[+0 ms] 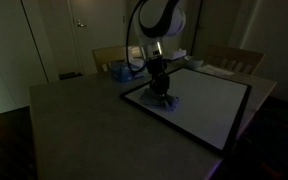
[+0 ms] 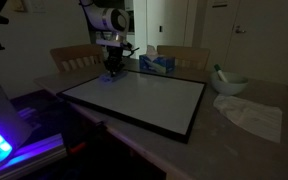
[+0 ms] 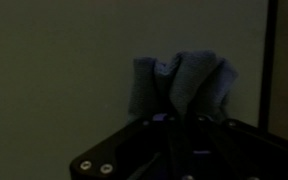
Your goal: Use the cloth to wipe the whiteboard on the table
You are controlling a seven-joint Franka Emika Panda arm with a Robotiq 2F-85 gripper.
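Observation:
The gripper slides slightly toward the black frame at the whiteboard's corner point(image 1: 127, 95) next and releases the blue cloth point(image 1: 165, 99) there, as the cloth already rests on the whiteboard.
A white whiteboard with a black frame point(image 1: 209, 100) lies flat on the table; it also shows in an exterior view point(image 2: 144, 100). My gripper point(image 1: 160, 90) points down at a slant and is shut on a blue cloth point(image 1: 165, 99), pressing it on the board near a corner. The gripper point(image 2: 112, 68) and cloth point(image 2: 111, 77) stand at the board's far left corner in that exterior view. In the wrist view the bunched blue cloth point(image 3: 182, 82) sticks out past my dark fingers point(image 3: 179, 115) against the white board, with the black frame point(image 3: 272, 60) at the right.
The room is dim. A tissue box point(image 2: 157, 63) stands behind the board, and also shows in an exterior view point(image 1: 118, 69). A white bowl point(image 2: 229, 82) and a crumpled white cloth point(image 2: 252, 115) lie beside the board. Wooden chairs point(image 2: 74, 56) stand behind the table.

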